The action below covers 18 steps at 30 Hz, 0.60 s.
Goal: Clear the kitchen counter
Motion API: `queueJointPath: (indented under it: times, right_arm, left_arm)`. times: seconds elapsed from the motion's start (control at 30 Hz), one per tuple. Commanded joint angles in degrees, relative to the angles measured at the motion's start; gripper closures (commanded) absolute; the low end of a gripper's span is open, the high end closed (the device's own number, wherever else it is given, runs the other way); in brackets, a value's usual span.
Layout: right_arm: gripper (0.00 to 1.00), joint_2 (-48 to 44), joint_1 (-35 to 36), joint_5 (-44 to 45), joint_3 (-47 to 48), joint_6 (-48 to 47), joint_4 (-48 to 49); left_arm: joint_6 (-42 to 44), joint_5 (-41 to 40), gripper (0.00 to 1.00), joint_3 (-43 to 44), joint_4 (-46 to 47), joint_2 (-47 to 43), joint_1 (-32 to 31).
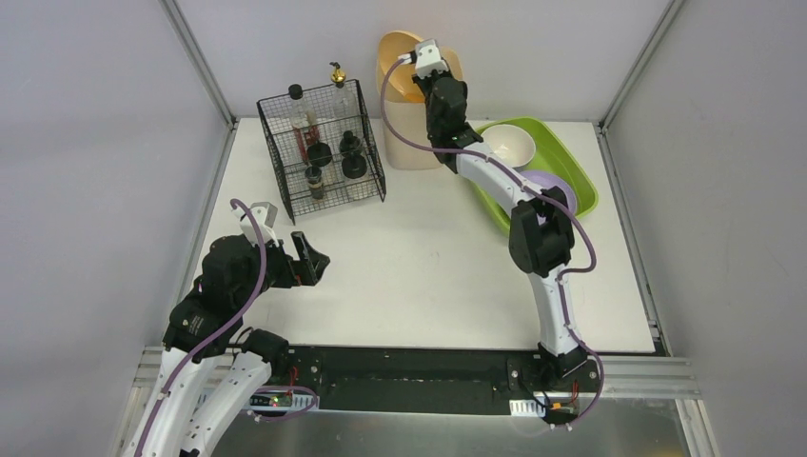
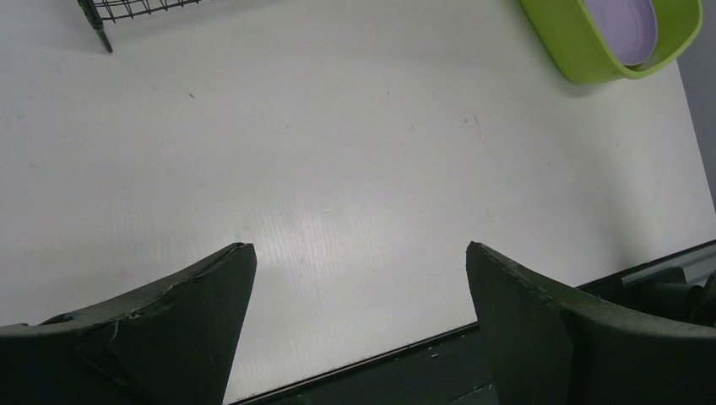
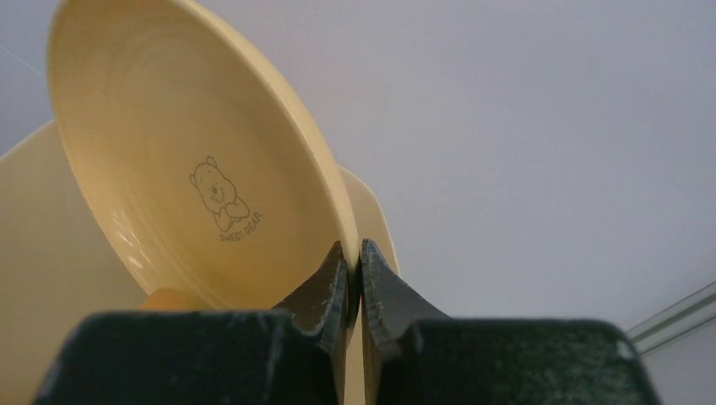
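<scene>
The purple plate [image 1: 555,179] is below my right gripper, to its right in the top view. I will carry the yellow plate [image 1: 398,59] that way, lower it and let it go.
The white kitchen counter [image 1: 419,267] fills the top view and the left wrist view [image 2: 338,152]. My right gripper [image 1: 419,65] is at the back, shut on the rim of a yellow plate [image 1: 398,59] held on edge above a beige container [image 1: 409,133]. In the right wrist view the plate [image 3: 194,169] shows a small bear print, and my gripper [image 3: 353,253] pinches its edge. My left gripper [image 1: 312,255] is open and empty, hovering over the counter's near left part; it also shows in the left wrist view [image 2: 359,246].
A black wire basket [image 1: 322,148] with several bottles stands at the back left. A green tray [image 1: 571,176] at the back right holds a white bowl [image 1: 507,145] and a purple plate [image 1: 552,186]. Metal frame posts rise at the back corners.
</scene>
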Motion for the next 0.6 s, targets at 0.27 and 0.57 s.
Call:
queueJointPath:
  times: [0.27,0.57]
  right_arm:
    - [1.0,-10.1,3.4,2.0,-4.0,-9.6,18.7]
    - [1.0,-21.4,3.8,4.3,-10.8,-9.5,19.3]
  left_arm:
    - [1.6,1.3,0.0,-0.2,-0.3,-0.3,0.7]
    - [1.7,0.5,0.0,-0.3,-0.3,-0.4,0.7]
